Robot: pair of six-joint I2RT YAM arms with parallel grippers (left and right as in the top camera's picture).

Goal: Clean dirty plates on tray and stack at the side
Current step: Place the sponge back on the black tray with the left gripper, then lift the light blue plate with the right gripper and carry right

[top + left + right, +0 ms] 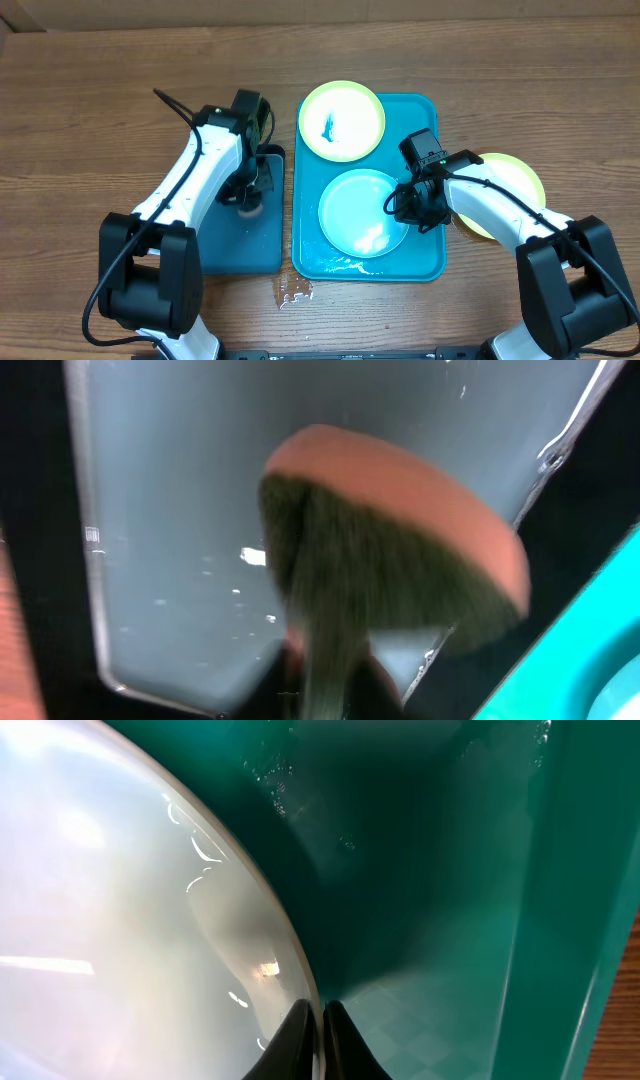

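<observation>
My right gripper will next go up and tilt toward the black tray. Then it will go down onto that yellow-green plate to let go, because one unsmeared plate lies beside the teal tray (425, 112).
The teal tray (425, 112) holds a light blue plate (360, 210) in its middle and a yellow-green plate (341, 119) with a dark teal smear at its far left corner. Another yellow-green plate (520, 178) lies on the table right of the tray. My right gripper (408, 207) is shut on the light blue plate's right rim (290, 955), one finger on each side (320, 1020). My left gripper (245, 195) is over the small black tray (240, 250), shut on a round sponge scrubber (400, 530) with an orange top and green scouring face.
The black tray's grey-blue inside (170, 530) is wet. A puddle of water (292, 290) lies on the wood table in front of the trays. Water pools in the teal tray's near edge (345, 264).
</observation>
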